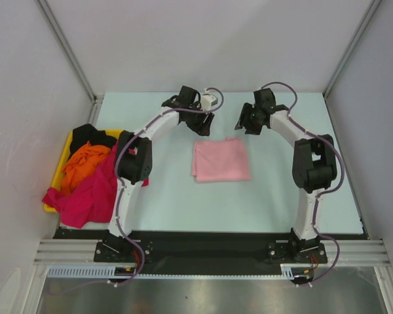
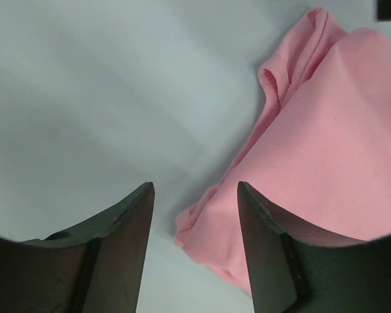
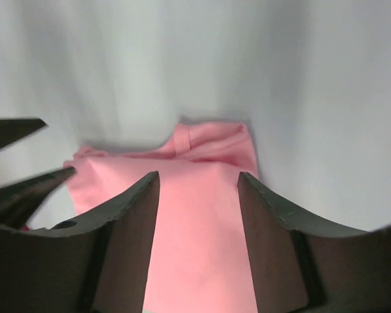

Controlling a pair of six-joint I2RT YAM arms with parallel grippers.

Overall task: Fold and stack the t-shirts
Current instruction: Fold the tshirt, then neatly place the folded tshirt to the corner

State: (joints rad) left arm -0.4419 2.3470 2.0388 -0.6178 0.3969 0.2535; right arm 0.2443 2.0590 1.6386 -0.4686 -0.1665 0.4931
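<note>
I will draw my right gripper back and down next, onto the light pink t-shirt's side edge away from the tray, which lies below and farther back.
The light pink t-shirt (image 1: 221,160) lies folded into a rough square on the table's middle. It also shows in the left wrist view (image 2: 326,150) and the right wrist view (image 3: 195,215). My left gripper (image 1: 203,124) hovers open and empty above its far left corner. My right gripper (image 1: 247,124) hovers open and empty above its far right corner. In the left wrist view my left gripper (image 2: 195,189) straddles the shirt's corner. In the right wrist view my right gripper (image 3: 199,179) frames the folded cloth. Magenta-red (image 1: 85,196), orange (image 1: 82,163) and black (image 1: 92,136) t-shirts lie heaped at the left.
A yellow tray (image 1: 62,157) holds the heap of shirts at the table's left edge, with the magenta one spilling over its near side. White walls and metal posts enclose the table. The arm bases stand on the black rail at the near edge.
</note>
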